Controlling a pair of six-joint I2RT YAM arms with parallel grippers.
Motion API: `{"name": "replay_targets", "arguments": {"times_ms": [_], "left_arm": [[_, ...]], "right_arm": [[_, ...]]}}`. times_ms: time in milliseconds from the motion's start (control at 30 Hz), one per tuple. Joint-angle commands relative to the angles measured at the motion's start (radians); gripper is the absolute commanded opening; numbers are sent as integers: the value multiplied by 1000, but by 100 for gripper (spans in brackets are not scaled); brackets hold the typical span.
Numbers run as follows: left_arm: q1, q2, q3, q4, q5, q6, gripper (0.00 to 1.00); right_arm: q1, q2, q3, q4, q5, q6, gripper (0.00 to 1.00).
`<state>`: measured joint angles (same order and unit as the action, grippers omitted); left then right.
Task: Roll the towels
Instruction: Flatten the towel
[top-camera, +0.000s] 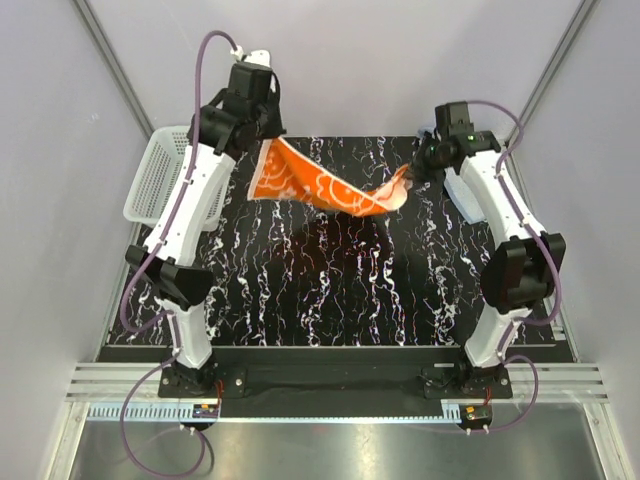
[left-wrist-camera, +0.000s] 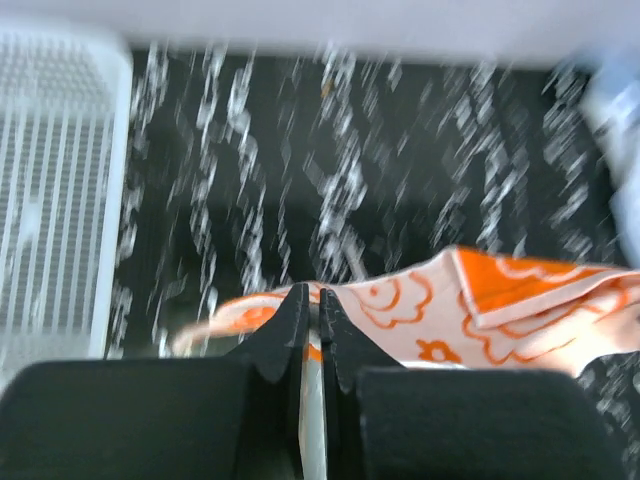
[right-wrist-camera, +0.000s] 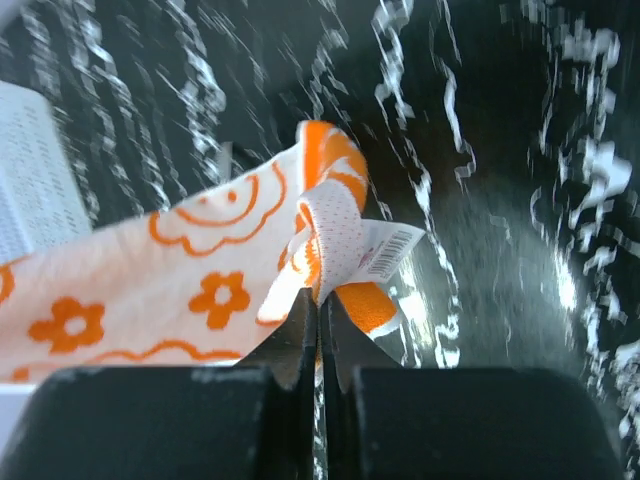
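I should move my left gripper down next and pull it back past the basket onto the marbled table.
The orange towel (top-camera: 330, 190) with white cartoon prints hangs stretched in the air above the black marbled table (top-camera: 330, 290). My left gripper (top-camera: 262, 150) is shut on its left corner at the back left. My right gripper (top-camera: 412, 176) is shut on its right corner, lower than the left one. In the left wrist view the jaws (left-wrist-camera: 310, 296) pinch the cloth's edge, and the orange towel (left-wrist-camera: 480, 310) runs off to the right. In the right wrist view the jaws (right-wrist-camera: 320, 296) clamp the corner that carries a white barcode label (right-wrist-camera: 385, 250). A blurred light blue towel (left-wrist-camera: 615, 110) shows at the far right.
A white mesh basket (top-camera: 155, 180) stands at the table's back left edge, close to the left arm, and shows again as the basket (left-wrist-camera: 55, 200) in the left wrist view. Grey walls enclose the table on three sides.
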<state>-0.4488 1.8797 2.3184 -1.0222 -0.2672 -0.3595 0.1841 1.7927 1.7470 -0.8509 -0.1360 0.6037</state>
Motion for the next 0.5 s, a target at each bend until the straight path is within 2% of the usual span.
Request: {"name": "replay_targets", "arguments": {"times_ms": [0, 67, 133, 167, 200, 233, 267, 333, 367, 467], "left_arm": [[13, -8, 150, -20, 68, 76, 0], [15, -109, -101, 78, 68, 83, 0], [24, -284, -342, 255, 86, 76, 0], [28, -339, -560, 305, 95, 68, 0], [33, -422, -650, 373, 100, 36, 0], [47, -453, -727, 395, 106, 16, 0], [50, -479, -881, 415, 109, -1, 0], [65, -514, -1000, 444, 100, -54, 0], [70, -513, -1071, 439, 100, -85, 0], [91, -476, -1140, 378, 97, -145, 0]], "right_arm": [[-18, -19, 195, -102, -21, -105, 0], [-21, -102, 131, -44, 15, -116, 0], [-28, -157, -47, 33, 38, -116, 0], [-32, -194, -119, 53, 36, -107, 0], [-53, -200, -255, 73, 18, -79, 0], [-66, -200, -320, 108, -3, -67, 0], [-75, -187, -381, 128, -26, -53, 0], [-94, -162, -539, 221, -102, -12, 0], [-95, -121, -576, 249, -132, -1, 0], [-106, -23, -632, 294, -212, 21, 1]]}}
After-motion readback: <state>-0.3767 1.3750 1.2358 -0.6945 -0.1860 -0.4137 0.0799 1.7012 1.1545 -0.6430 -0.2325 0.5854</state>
